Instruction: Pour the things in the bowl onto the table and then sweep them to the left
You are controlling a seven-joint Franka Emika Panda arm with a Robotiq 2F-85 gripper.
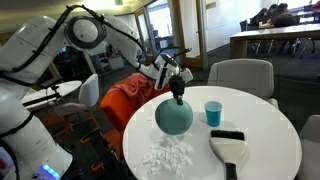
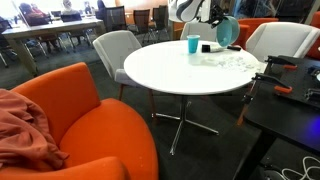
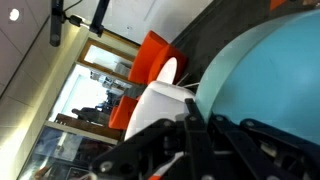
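The pieces lie spilled. My gripper will next move away from them, turn the bowl (image 2: 228,32) upright, lower it and then let go of it on the tabletop (image 2: 167,61) beside the blue cup.
My gripper (image 1: 180,97) is shut on the rim of a teal bowl (image 1: 173,117) and holds it tipped on its side above the round white table (image 1: 260,110). A heap of small white pieces (image 1: 167,155) lies on the table below the bowl. In an exterior view the bowl (image 2: 228,32) hangs at the table's far side, above the scattered white pieces (image 2: 228,57). In the wrist view the bowl (image 3: 265,75) fills the right side, and its rim sits between my fingers (image 3: 195,125).
A blue cup (image 1: 213,113) stands on the table beside the bowl, also in an exterior view (image 2: 193,44). A white brush with black bristles (image 1: 230,145) lies near the table's front edge. Grey chairs (image 1: 240,75) and orange chairs (image 2: 75,110) surround the table.
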